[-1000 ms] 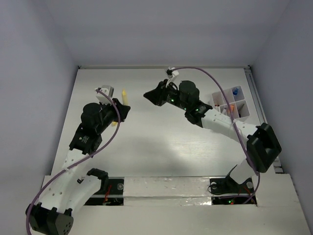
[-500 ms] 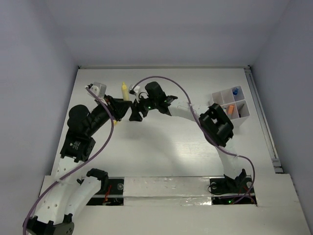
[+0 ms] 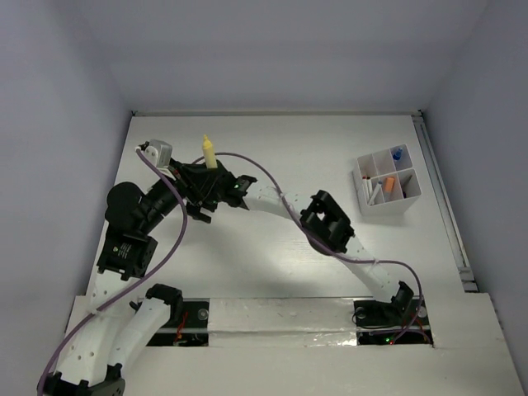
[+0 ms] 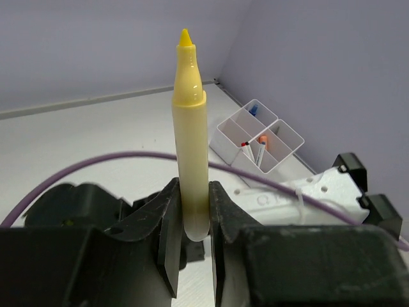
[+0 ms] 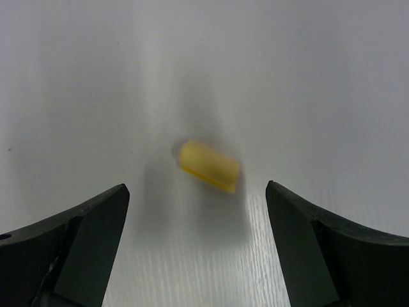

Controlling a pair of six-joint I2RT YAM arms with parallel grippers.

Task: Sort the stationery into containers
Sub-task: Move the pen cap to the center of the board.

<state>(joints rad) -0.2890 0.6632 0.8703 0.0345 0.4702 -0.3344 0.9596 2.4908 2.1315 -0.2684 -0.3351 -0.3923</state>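
The short yellow cap (image 5: 208,165) lies below my right gripper, just ahead of its open fingers, so I should lower the gripper and advance until the fingers are on either side of it, closing.
A cream pen with a yellow tip (image 4: 190,121) stands upright between the jaws of my left gripper (image 4: 192,214), which is shut on its lower end. From above, the pen (image 3: 209,152) pokes up out of the left gripper (image 3: 205,172) at the table's back left. My right gripper (image 5: 196,187) hangs open over a short yellow cap (image 5: 208,165) that lies on the table, a little ahead of the fingertips. In the top view the right gripper (image 3: 202,211) sits just in front of the left one. The cap is hidden there. The white divided container (image 3: 388,206) stands at the right.
The container (image 4: 259,144) holds a blue-tipped pen (image 3: 398,153), an orange item (image 3: 388,185) and a red-capped pen (image 3: 365,178). My right arm (image 3: 330,224) stretches diagonally across the middle of the table. A purple cable (image 4: 96,163) loops close to the left gripper.
My right arm swung left from near the container to just in front of the left gripper, and its jaws opened wide. The left gripper shifted slightly back with the pen.
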